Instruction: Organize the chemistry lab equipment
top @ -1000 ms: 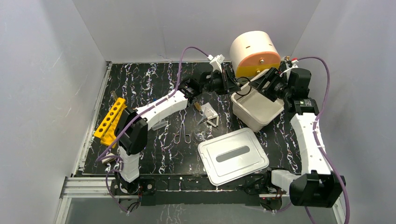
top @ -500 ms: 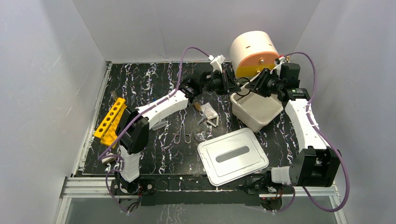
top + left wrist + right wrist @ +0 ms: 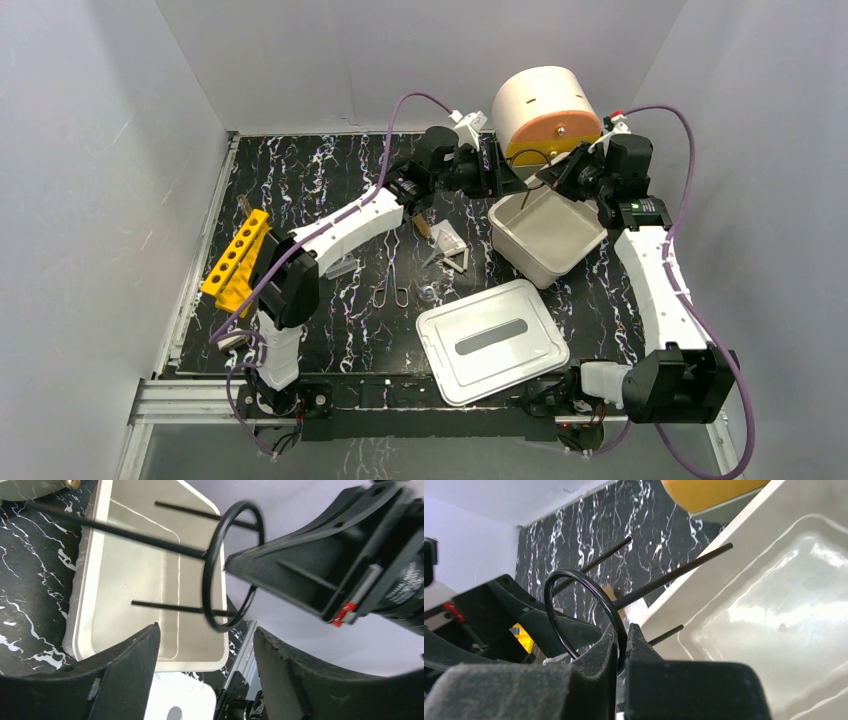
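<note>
The right gripper moves toward the right in the top view next, then down toward the bin's bottom, and releases, since the loop hangs above the bin's rim.
The black wire loop (image 3: pixel 574 582), a ring with three straight legs, hangs over the open white bin (image 3: pixel 548 240). My right gripper (image 3: pixel 622 636) is shut on the ring's rim, seen in the top view at the right gripper (image 3: pixel 555 180). My left gripper (image 3: pixel 206 630) is open just left of the loop (image 3: pixel 232 565), with nothing between its fingers. In the top view the left gripper (image 3: pixel 503 180) and the loop (image 3: pixel 524 196) sit at the bin's far left corner. Metal tongs (image 3: pixel 392 282), a white triangle (image 3: pixel 452 252) and a clear tube (image 3: pixel 345 266) lie on the black mat.
The bin's white lid (image 3: pixel 492 340) lies at the near edge, between the arm bases. A cream and orange cylinder (image 3: pixel 545 115) stands behind the bin. A yellow tube rack (image 3: pixel 237 258) lies at the left edge. White walls close in three sides.
My right gripper has shut on the loop's ring and my left gripper has opened and let it go. The left arm rose a little.
</note>
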Controlling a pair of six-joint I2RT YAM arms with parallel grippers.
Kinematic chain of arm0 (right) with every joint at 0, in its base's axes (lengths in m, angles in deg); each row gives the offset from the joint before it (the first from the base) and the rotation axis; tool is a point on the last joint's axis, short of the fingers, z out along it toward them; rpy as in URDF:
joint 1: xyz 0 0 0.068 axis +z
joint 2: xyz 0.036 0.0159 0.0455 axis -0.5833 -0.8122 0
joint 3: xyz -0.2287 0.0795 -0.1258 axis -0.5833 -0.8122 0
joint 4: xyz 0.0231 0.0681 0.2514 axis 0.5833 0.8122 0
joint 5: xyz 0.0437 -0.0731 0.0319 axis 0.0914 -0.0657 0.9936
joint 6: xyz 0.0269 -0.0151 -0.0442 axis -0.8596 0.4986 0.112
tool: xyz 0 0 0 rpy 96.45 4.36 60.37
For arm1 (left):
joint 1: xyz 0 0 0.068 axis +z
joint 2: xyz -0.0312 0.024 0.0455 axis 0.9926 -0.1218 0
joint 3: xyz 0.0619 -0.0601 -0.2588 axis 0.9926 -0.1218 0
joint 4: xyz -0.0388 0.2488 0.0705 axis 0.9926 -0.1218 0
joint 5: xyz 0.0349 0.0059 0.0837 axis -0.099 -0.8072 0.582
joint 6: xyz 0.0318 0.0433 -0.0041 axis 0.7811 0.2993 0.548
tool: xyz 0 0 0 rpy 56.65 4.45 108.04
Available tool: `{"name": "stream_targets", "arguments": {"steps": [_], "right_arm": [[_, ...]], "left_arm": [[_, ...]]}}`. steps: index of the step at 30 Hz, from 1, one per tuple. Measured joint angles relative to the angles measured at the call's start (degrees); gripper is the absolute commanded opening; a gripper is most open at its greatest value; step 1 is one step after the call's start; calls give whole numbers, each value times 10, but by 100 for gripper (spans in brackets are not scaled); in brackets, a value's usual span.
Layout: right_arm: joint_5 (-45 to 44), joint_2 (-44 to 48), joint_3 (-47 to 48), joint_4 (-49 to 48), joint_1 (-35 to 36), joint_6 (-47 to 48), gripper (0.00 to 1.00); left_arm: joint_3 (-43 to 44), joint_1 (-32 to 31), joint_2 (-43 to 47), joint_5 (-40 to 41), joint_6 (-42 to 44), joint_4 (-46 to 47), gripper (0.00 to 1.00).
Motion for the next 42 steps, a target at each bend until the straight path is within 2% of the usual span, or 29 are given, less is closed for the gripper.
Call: {"name": "stream_targets", "arguments": {"steps": [4, 8, 15, 21, 32, 42], "right_arm": [[-35, 30, 0, -11, -1, -2, 0], [-85, 56, 0, -12, -1, -2, 0], [-196, 69, 8, 35, -1, -23, 0], [-247, 53, 7, 77, -1, -54, 0], [-281, -38, -36, 61, -1, -130, 0], [-325, -77, -97, -3, -7, -207, 0]], "left_arm": [[5, -2, 2, 0, 23, -18, 83], [5, -1, 10, 1, 46, -38, 88], [-9, 14, 52, 6, 85, -63, 89], [-51, 32, 115, 22, 122, -93, 90], [-151, 50, 177, 60, 156, -150, 92], [-158, 64, 184, 78, 172, -188, 92]]}}
